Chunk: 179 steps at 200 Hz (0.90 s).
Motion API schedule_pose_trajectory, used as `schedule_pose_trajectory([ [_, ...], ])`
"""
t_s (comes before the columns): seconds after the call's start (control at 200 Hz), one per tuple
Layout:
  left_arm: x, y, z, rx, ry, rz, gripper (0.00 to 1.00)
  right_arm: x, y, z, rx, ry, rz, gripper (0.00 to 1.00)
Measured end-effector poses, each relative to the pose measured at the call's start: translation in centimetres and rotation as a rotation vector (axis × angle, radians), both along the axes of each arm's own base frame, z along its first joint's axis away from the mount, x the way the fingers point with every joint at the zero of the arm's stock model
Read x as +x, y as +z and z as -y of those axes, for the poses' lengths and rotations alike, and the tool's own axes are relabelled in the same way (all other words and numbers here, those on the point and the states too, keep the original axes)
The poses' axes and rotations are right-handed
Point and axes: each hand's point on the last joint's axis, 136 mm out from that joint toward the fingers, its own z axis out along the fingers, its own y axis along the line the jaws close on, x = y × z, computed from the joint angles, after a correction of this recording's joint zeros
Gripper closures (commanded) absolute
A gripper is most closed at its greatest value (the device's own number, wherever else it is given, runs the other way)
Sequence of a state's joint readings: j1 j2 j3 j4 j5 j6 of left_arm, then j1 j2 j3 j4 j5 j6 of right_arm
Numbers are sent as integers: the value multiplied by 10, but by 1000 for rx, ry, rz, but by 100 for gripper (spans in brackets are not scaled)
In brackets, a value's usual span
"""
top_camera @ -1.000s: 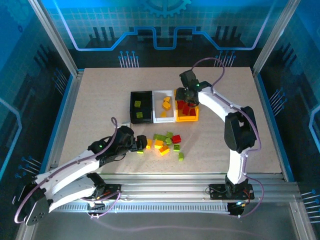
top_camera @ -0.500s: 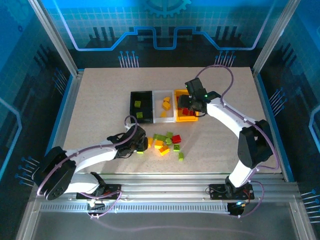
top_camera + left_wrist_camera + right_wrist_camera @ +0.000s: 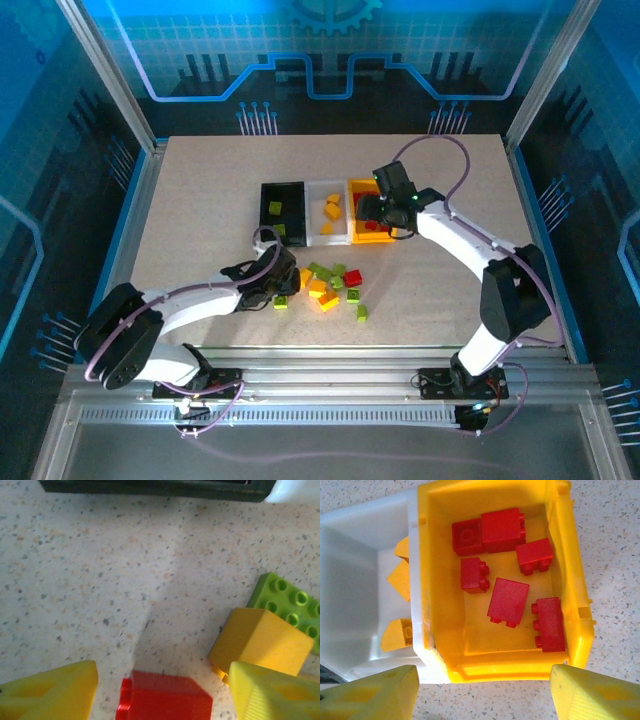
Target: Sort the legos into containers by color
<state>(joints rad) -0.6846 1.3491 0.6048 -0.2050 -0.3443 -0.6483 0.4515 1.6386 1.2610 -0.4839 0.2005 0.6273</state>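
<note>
My left gripper moves down around the red lego next and closes across its studded side and the side opposite, because the open fingers already stand astride that lego.
My left gripper (image 3: pixel 162 696) is open and low over the table, and a red lego (image 3: pixel 165 699) lies between its yellow fingers (image 3: pixel 50 695) without being clamped. A yellow-orange lego (image 3: pixel 260 640) and a green lego (image 3: pixel 292 605) lie just to the right. In the top view this gripper (image 3: pixel 283 283) sits at the left end of the loose pile (image 3: pixel 332 285). My right gripper (image 3: pixel 482 696) is open and empty at the near rim of the yellow bin (image 3: pixel 572 555), which holds several red legos (image 3: pixel 507 600). The white bin (image 3: pixel 350 555) holds yellow-orange legos (image 3: pixel 395 635). The black bin (image 3: pixel 268 190) holds green legos (image 3: pixel 279 231).
The three bins stand side by side mid-table, with the black bin's wall (image 3: pixel 150 486) just ahead of my left gripper. Stray green legos lie at the pile's edges (image 3: pixel 361 313) (image 3: pixel 281 302). Open tabletop (image 3: pixel 200 200) surrounds the bins and pile.
My left gripper has slid right and dropped in at the pile's left end. The right gripper has drawn back a little toward the yellow bin's near rim.
</note>
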Motion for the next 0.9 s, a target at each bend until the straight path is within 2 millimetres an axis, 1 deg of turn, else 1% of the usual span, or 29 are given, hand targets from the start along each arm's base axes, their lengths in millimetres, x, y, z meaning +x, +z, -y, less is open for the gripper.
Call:
schedule_pose_trajectory([
  [0.095,-6,8,-5,-10,-1,12,29,-3,3,1,5,0,10,29],
  [0.165,-9,9,-5,-16,-8,11,27,-5,3,2,7,0,11,29],
  [0.23,-11,4,-4,-19,-14,-4,27,-7,1,3,6,1,8,29],
  [0.33,-13,-11,-2,-5,-24,-48,28,-9,-3,4,3,1,0,29],
  [0.435,-15,-27,-3,25,-29,-85,37,-10,-5,5,0,0,-5,29],
  [0.59,-13,-29,-7,57,-32,-78,53,-12,-4,6,0,0,-3,29],
  [0.66,-11,-27,-6,58,-32,-74,61,-13,-3,6,2,0,1,29],
  [0.775,-10,-24,-3,47,-36,-71,65,-17,-1,8,9,-2,9,29],
  [0.84,-9,-14,-1,30,-45,-59,66,-21,-1,10,13,-5,11,29],
  [0.896,-5,3,5,3,-59,-32,66,-26,-1,12,16,-7,12,29],
])
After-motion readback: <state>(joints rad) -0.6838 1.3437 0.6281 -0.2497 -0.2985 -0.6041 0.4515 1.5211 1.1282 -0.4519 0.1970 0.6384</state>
